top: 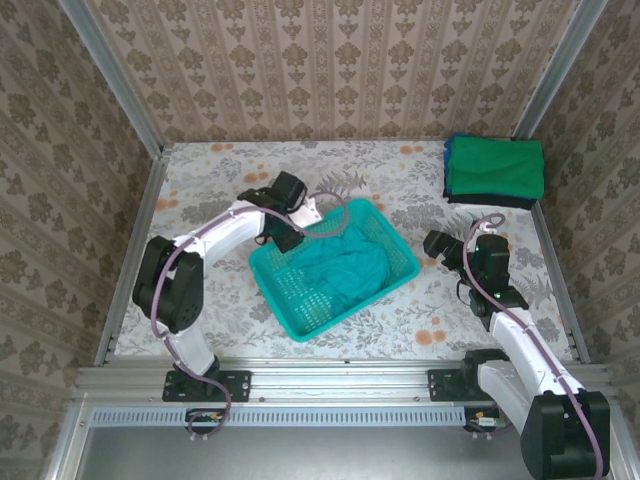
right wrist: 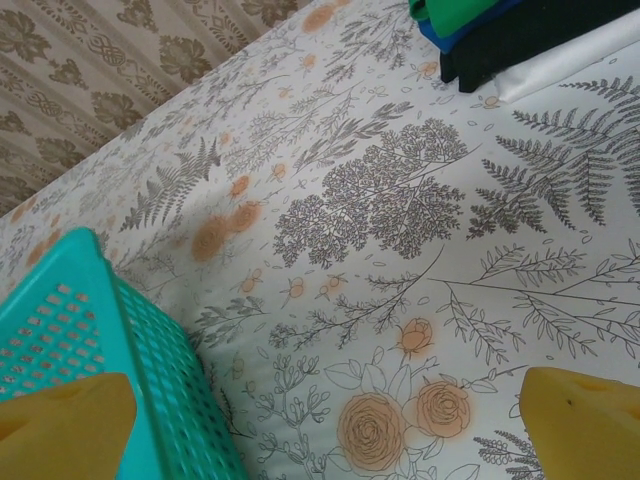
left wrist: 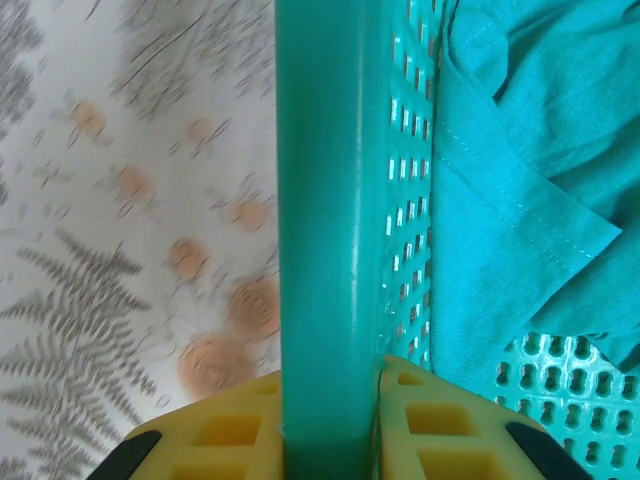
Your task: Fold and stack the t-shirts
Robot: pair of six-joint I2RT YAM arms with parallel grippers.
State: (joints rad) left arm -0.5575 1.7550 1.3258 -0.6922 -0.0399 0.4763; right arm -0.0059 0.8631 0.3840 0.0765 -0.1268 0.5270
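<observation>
My left gripper moves the basket outward to the bare far corner of the table opposite the folded stack next. It then releases the basket's rim, clearing the middle of the table.
A crumpled teal t-shirt lies inside the teal mesh basket at mid-table. My left gripper is at the basket's far-left rim. In the left wrist view its yellow pads press on both sides of the basket rim, with the teal t-shirt just inside the wall. A stack of folded t-shirts, green on top over blue and black, sits at the back right corner. My right gripper hovers open to the right of the basket, with bare tablecloth between its fingers.
In the right wrist view the basket's corner is close to my right gripper's left finger, and the folded stack lies ahead of it. Metal frame rails and papered walls bound the table on three sides.
</observation>
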